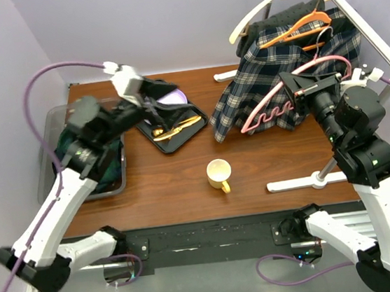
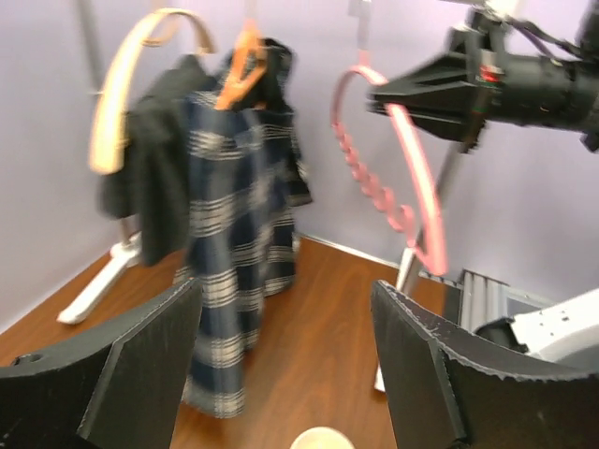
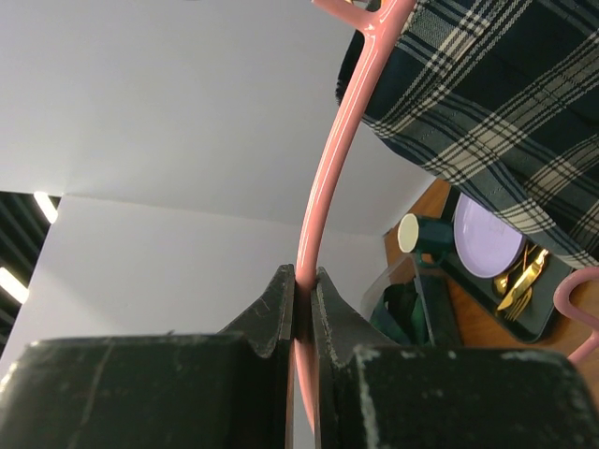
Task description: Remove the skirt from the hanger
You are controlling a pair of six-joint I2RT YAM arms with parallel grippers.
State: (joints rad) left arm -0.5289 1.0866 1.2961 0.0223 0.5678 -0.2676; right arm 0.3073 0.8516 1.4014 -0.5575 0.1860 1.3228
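Note:
The right gripper will next lift toward the rack's bar to release the pink hanger, because the bar is above the gripper and to its right in the top view.
The plaid skirt (image 1: 257,75) (image 2: 234,215) (image 3: 496,103) hangs at the back right from an orange hanger (image 1: 301,28) (image 2: 239,70) on the rack. In front of it a bare pink hanger (image 1: 269,113) (image 2: 412,187) (image 3: 332,159) is held up in the air. My right gripper (image 1: 288,82) (image 3: 301,273) is shut on the pink hanger's thin rim. My left gripper (image 1: 166,105) (image 2: 285,285) is open and holds nothing. It hovers over the tray and points at the skirt from well to its left.
A yellow mug (image 1: 219,173) (image 2: 323,438) stands at the table's middle front. A dark tray (image 1: 191,126) holds a purple plate and gold cutlery. A bin (image 1: 118,186) with green cloth sits at left. A cream hanger (image 1: 270,3) with a dark garment (image 2: 150,187) shares the rack, whose white base (image 1: 305,181) lies at front right.

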